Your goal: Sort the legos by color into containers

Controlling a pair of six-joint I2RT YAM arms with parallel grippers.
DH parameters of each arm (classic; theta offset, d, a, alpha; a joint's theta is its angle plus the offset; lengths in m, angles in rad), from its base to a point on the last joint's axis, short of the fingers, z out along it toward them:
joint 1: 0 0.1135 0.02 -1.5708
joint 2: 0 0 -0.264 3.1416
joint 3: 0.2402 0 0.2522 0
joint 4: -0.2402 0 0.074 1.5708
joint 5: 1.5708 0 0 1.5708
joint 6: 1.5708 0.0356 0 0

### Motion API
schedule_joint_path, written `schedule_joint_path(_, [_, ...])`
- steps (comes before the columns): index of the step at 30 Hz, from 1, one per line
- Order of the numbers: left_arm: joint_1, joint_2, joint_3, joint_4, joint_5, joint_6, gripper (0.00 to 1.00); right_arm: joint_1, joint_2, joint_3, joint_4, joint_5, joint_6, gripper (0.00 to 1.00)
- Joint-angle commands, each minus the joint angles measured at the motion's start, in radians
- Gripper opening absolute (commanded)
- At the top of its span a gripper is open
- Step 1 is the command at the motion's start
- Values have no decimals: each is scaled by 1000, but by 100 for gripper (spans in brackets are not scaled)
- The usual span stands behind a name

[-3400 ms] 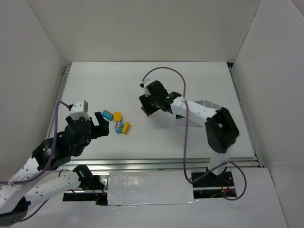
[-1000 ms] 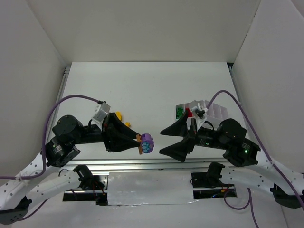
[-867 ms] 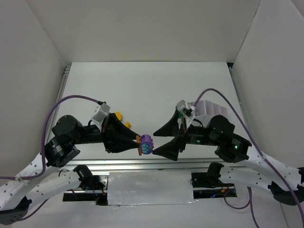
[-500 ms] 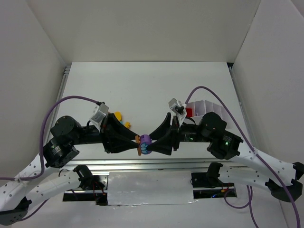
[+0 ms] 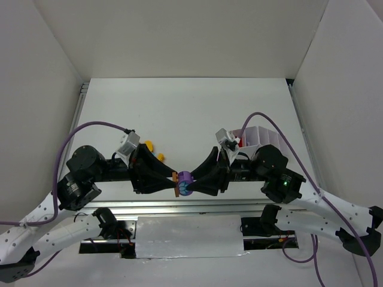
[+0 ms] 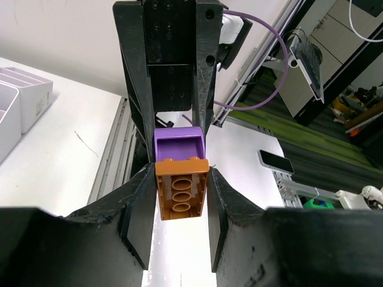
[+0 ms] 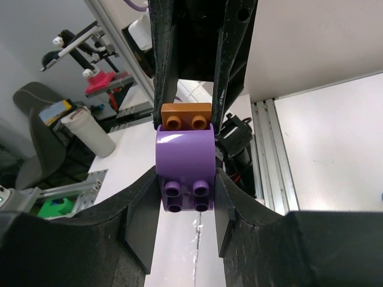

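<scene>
The purple lego comes away in my right gripper next, which swings outward and turns down over the container section (image 5: 251, 137) beside the red lego. The stuck legos differ in color.
Two legos stuck together hang in the air over the table's near edge: a purple lego (image 5: 186, 177) and an orange lego (image 5: 175, 183). My left gripper (image 5: 172, 179) is shut on the orange lego (image 6: 181, 190), and the purple lego (image 6: 178, 143) juts out beyond its tips. My right gripper (image 5: 196, 182) comes from the opposite side, its pads pressed on both sides of the purple lego (image 7: 185, 167). The orange lego (image 7: 187, 115) shows behind it. The white containers (image 5: 263, 137) sit at the right behind the right arm.
Two yellow legos (image 5: 148, 145) (image 5: 160, 157) lie on the table behind the left arm. A red lego (image 5: 239, 143) shows in the tray's left end. An aluminium rail (image 5: 191, 205) runs along the near edge. White walls close in the table.
My right gripper has swung left from beside the tray to the purple lego and closed on it. The left gripper has held the stuck pair almost still.
</scene>
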Motion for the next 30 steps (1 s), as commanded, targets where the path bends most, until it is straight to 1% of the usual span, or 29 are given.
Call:
schedule_joint_path(1, [3,-35,10,42,-2,38,0,0,-60,-7,6,-19,-70,0])
schedule_joint_path(6, [2,-43,9,19,-62,58,0,-4,-83,-25,-39,48,-102,0])
schedule_joint_path(10, [2,-40,1,19,-114,55,0,-18,-79,-56,-25,54,-108,0])
schedule_joint_path(11, [3,-38,4,-13,-128,53,0,-24,-75,-59,-48,76,-113,0])
schedule_joint_path(12, [3,-37,10,-27,-173,53,0,-29,-75,-60,-66,109,-121,0])
schedule_joint_path(13, [2,-30,16,-44,-201,56,0,-47,-77,-60,-79,208,-124,0])
schedule_joint_path(15, [3,-20,54,-143,-298,60,0,-79,-80,-53,-166,319,-127,0])
schedule_joint_path(16, [3,-8,70,-186,-400,67,0,-136,-74,-38,-209,378,-125,0])
schedule_joint_path(17, [3,2,100,-278,-471,66,0,-177,-51,-7,-282,460,-127,0])
schedule_joint_path(18, [3,12,117,-332,-546,61,0,-212,-30,16,-333,507,-122,0])
schedule_joint_path(19, [2,38,149,-386,-667,60,0,-286,33,79,-441,644,-116,0])
schedule_joint_path(20, [3,54,163,-482,-741,55,0,-323,73,119,-500,726,-89,0])
schedule_joint_path(21, [3,69,173,-528,-799,55,0,-360,122,160,-567,793,-79,0])
schedule_joint_path(22, [3,100,188,-568,-862,72,0,-424,230,255,-708,905,-72,0])
schedule_joint_path(24, [3,120,188,-637,-901,84,0,-469,328,326,-805,1000,-64,0])
schedule_joint_path(25, [3,117,179,-647,-927,89,0,-492,404,381,-879,1083,-47,0])
schedule_joint_path(27, [3,83,159,-647,-935,98,0,-518,458,406,-898,1110,-53,0])
schedule_joint_path(28, [5,69,135,-642,-939,110,0,-556,471,426,-902,1110,-65,0])
schedule_joint_path(30, [5,33,111,-629,-941,129,0,-590,512,447,-899,1102,-84,0])
